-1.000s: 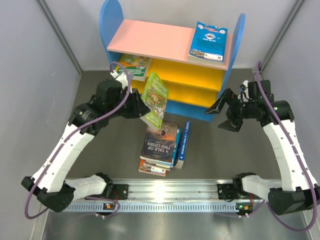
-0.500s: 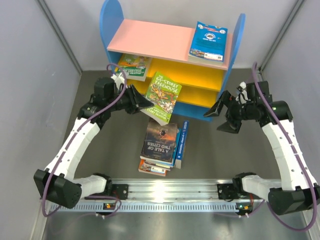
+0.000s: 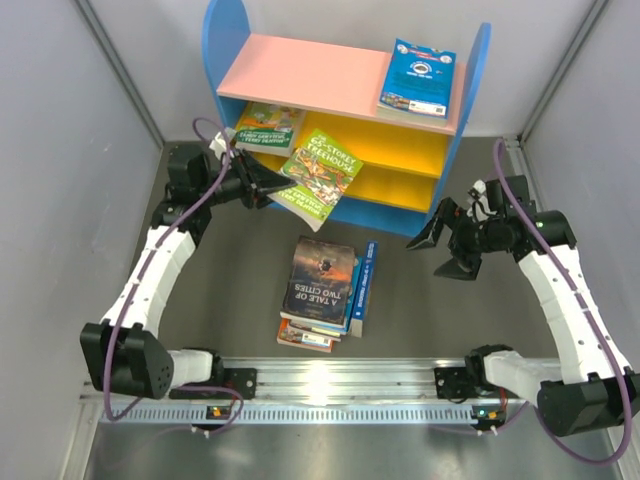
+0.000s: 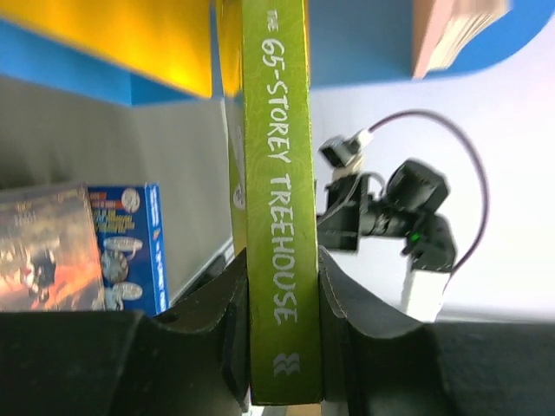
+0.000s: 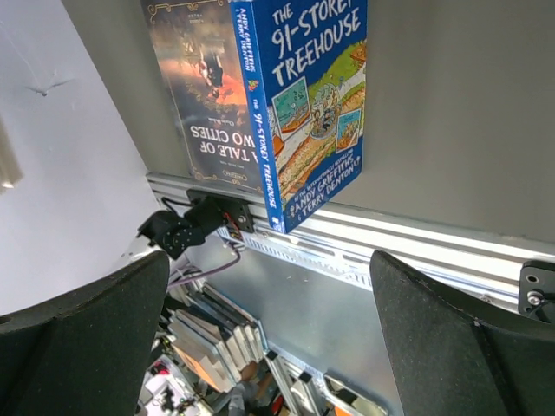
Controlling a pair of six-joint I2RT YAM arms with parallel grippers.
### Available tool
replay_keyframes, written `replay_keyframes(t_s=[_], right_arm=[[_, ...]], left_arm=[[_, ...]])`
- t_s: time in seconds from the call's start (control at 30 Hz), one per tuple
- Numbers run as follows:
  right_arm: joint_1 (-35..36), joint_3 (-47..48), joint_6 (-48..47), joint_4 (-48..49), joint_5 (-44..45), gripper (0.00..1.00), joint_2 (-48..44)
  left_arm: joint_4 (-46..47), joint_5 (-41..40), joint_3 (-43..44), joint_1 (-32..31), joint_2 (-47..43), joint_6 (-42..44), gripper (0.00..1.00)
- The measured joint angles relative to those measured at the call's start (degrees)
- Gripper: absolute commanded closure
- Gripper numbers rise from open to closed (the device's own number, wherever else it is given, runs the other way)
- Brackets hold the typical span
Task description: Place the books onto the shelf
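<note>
The shelved green book (image 3: 267, 127) lies flat, outward of my left gripper and to its left in the top view, so I will next move that way and release my book on top of it.
My left gripper (image 3: 268, 186) is shut on the spine end of a green "65-Storey Treehouse" book (image 3: 322, 178), held tilted in front of the shelf's (image 3: 300, 78) upper yellow board. In the left wrist view both fingers (image 4: 334, 299) press the green spine (image 4: 276, 191). A blue book (image 3: 418, 78) lies on the pink top board, and a green book (image 3: 266, 128) lies on the yellow board below. A stack topped by "A Tale of Two Cities" (image 3: 320, 278) sits on the floor, a blue book (image 3: 366, 285) leaning beside it. My right gripper (image 3: 447, 240) hangs open and empty, right of the stack.
Grey walls close in both sides. The aluminium rail (image 3: 340, 385) with the arm bases runs along the near edge. The right wrist view shows the dark book (image 5: 208, 87) and the blue "91-Storey Treehouse" (image 5: 316, 95) on the floor beyond my right gripper (image 5: 269, 260).
My left arm has carried the green book away from the stack, up and back toward the shelf, turning it flatter. The right gripper has shifted slightly lower and stays open.
</note>
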Motion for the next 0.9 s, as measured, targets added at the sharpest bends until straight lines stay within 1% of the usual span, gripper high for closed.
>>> replay_keyframes(t_s=[0.13,0.23,0.33,0.4,0.57,0.7,0.9], right_arm=[[0.00,-0.17,-0.57,0.09,0.00,0.03,0.00],[0.00,-0.26,-0.85,0.11,0.00,0.03,0.02],[0.00,-0.26,-1.01,0.11,-0.02,0.03,0.02],[0.00,-0.37,-1.03,0.15,-0.04,0.03,0.02],[0.00,-1.46,-1.22,0.76,-0.13,0.03,0.59],[0.00,-1.75,-1.42,1.22,-0.28,0.03,1.40],[0.00,-1.77,-1.44,1.79,-0.72,0.04,2.47]], left_arm=[[7.19,0.85,0.00,3.10,1.75,-4.42,1.00],[15.28,-1.22,0.35,5.01,3.58,-7.74,1.00],[21.22,-2.97,0.90,6.71,5.07,-10.32,1.00],[23.04,-3.56,1.29,7.39,5.73,-11.76,1.00],[24.50,-4.66,1.70,7.65,7.26,-12.85,1.00],[21.94,-7.65,3.41,8.57,7.78,-11.45,1.00],[16.37,-13.22,8.72,9.53,10.19,-7.72,1.00]])
